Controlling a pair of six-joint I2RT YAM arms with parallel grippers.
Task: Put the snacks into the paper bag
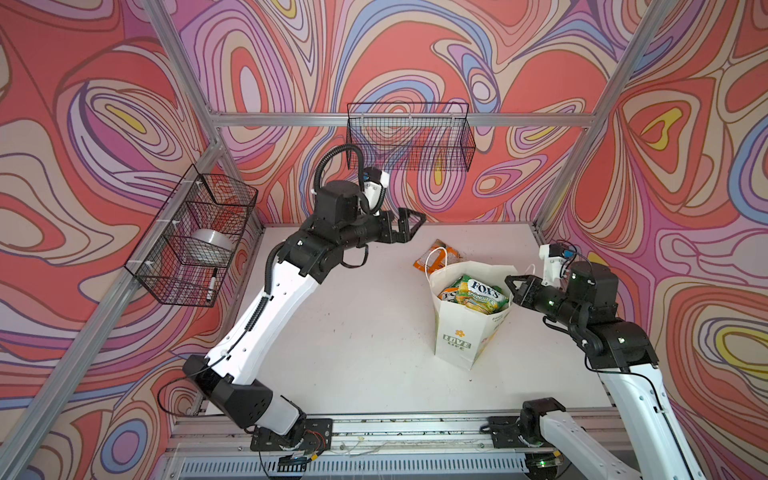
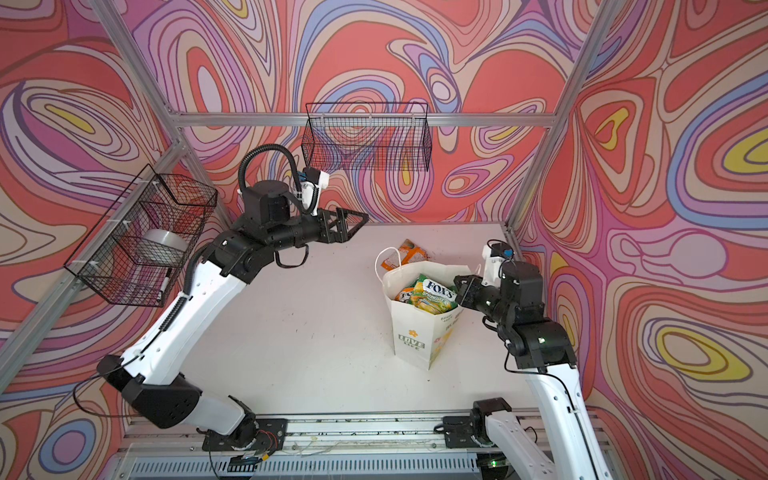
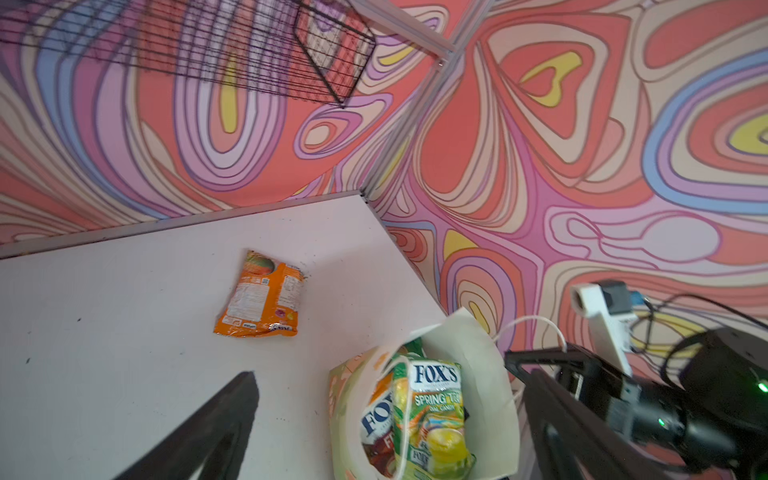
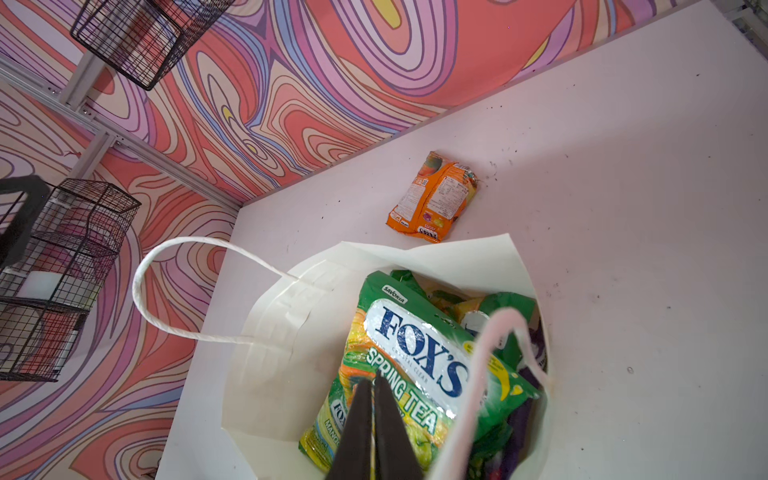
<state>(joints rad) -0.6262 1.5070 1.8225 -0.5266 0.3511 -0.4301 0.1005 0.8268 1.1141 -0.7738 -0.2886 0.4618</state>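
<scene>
The bag is crowding the orange snack packet, so the robot's right gripper will next move the bag [image 1: 457,340] by its rim across the table toward the clear tabletop on the left and then let go of it.
The white paper bag [image 1: 457,340] [image 2: 415,336] stands upright at the table's right, its mouth open. Several green-yellow FOX'S snacks [image 1: 478,295] [image 3: 432,415] [image 4: 415,353] fill it. One orange snack packet [image 1: 436,257] [image 2: 409,255] [image 3: 262,295] [image 4: 432,197] lies flat on the table just behind the bag. My left gripper [image 1: 411,226] [image 2: 353,226] [image 3: 390,374] hangs open and empty, high above the table, left of and behind the bag. At the bag's right rim, my right gripper [image 1: 510,283] [image 2: 457,282] [image 4: 374,380] is shut, with its fingers reaching through the bag's cord handle.
A black wire basket [image 1: 409,137] hangs on the back wall. Another wire basket [image 1: 195,237] on the left wall holds a tape roll [image 1: 212,245] and a marker [image 1: 212,284]. The bag's cord handles [image 4: 174,291] stick out from its rim.
</scene>
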